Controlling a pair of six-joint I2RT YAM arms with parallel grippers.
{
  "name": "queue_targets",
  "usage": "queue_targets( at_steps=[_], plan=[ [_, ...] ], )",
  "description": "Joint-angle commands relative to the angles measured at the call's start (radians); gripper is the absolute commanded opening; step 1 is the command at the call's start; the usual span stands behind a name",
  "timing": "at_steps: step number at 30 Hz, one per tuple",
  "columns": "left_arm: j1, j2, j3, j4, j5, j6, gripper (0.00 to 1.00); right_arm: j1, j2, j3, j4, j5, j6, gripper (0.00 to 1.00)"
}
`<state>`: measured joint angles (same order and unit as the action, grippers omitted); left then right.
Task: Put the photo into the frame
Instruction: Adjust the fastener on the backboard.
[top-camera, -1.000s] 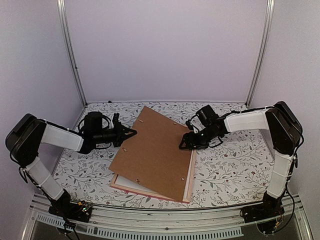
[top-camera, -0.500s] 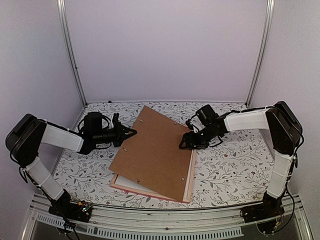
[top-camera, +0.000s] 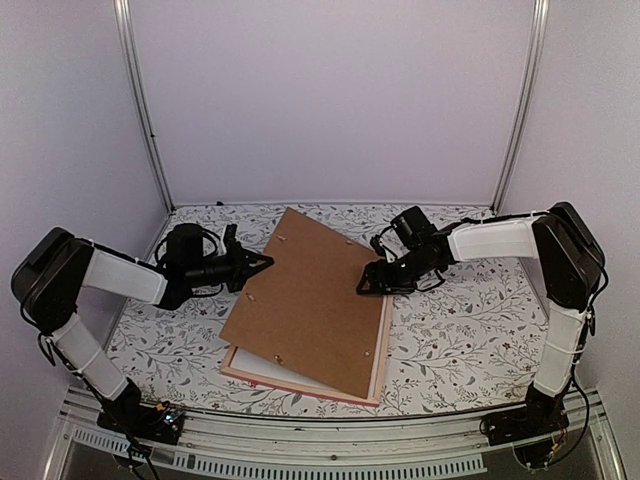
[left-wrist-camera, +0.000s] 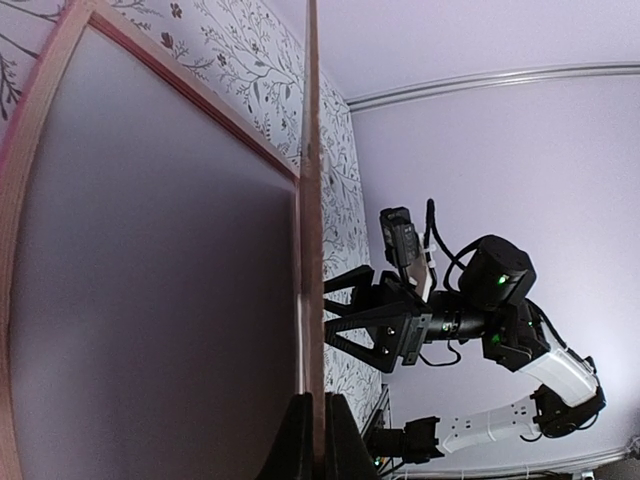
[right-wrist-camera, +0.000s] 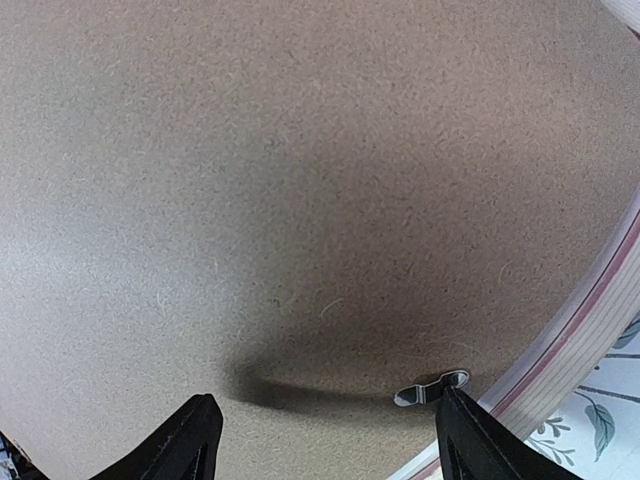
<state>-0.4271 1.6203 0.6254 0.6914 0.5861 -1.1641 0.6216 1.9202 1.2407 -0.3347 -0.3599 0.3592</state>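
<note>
I should lower my left gripper a little, bringing the board's raised edge toward the frame's bar below it, and release the board there.
A plain brown hardboard backing (top-camera: 310, 305) lies tilted over the pink frame (top-camera: 300, 387), its left edge raised. My left gripper (top-camera: 266, 264) is shut on that raised edge. In the left wrist view the board (left-wrist-camera: 312, 240) shows edge-on between the fingers (left-wrist-camera: 296, 445), with the frame's rail (left-wrist-camera: 40, 170) below it. My right gripper (top-camera: 369, 284) stands open just above the board's right edge. In the right wrist view the board (right-wrist-camera: 300, 180) fills the picture between the spread fingertips (right-wrist-camera: 190, 440), and a small metal clip (right-wrist-camera: 432, 387) sits near the frame's edge (right-wrist-camera: 590, 340). The photo is hidden.
A white sheet (top-camera: 255, 366) shows inside the frame under the board's near edge. The floral tablecloth (top-camera: 460, 330) covers the table. Metal posts (top-camera: 140, 100) and pale walls close in the back and sides.
My right gripper has edged slightly toward the back over the board's right edge. The left gripper and the board have hardly moved.
</note>
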Motion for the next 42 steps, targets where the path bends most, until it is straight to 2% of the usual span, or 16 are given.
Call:
queue_targets(
  at_steps=[1, 42],
  plan=[
    [0.0, 0.006, 0.01, 0.115, -0.006, -0.012, 0.0, 0.007, 0.017, 0.025, -0.006, 0.008, 0.007, 0.77],
    [-0.015, 0.102, 0.023, 0.201, -0.044, -0.046, 0.0, -0.003, 0.02, 0.031, -0.026, 0.038, 0.012, 0.77]
  ],
)
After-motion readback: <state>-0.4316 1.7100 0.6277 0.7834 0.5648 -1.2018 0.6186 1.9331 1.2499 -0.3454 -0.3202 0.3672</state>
